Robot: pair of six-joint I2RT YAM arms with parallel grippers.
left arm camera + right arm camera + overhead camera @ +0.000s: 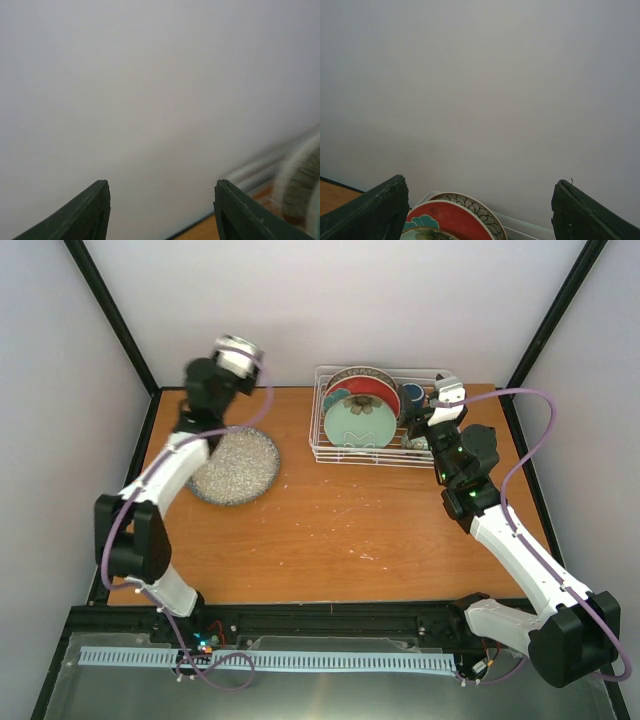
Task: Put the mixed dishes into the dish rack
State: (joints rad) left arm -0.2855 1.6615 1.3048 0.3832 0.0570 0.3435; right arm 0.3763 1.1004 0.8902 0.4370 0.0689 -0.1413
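The grey plate, the only unracked dish, is below and back, so my left gripper must next go down and back, turning onto the plate's rim by the nearer side wall [191,480].
The white wire dish rack [425,455] stands at the back right. Upright in it are the petal-patterned plate [358,372], the red-rimmed teal plate [372,392] and the pale green plate [357,426]. The dark blue mug [412,393] sits at its right end. The large speckled grey plate [240,468] lies flat on the table at the left. My left gripper [240,352] is raised above the plate's far edge, open and empty, facing the back wall [162,185]. My right gripper [447,390] hovers over the rack's right end, open and empty [480,180]. The petal-patterned plate [482,207] and red-rimmed plate [447,220] show below it.
The wooden table [350,530] is walled in white at the back and sides, with black frame posts at the corners. A blurred plate edge [300,187] and rack wire [257,167] show at the right of the left wrist view.
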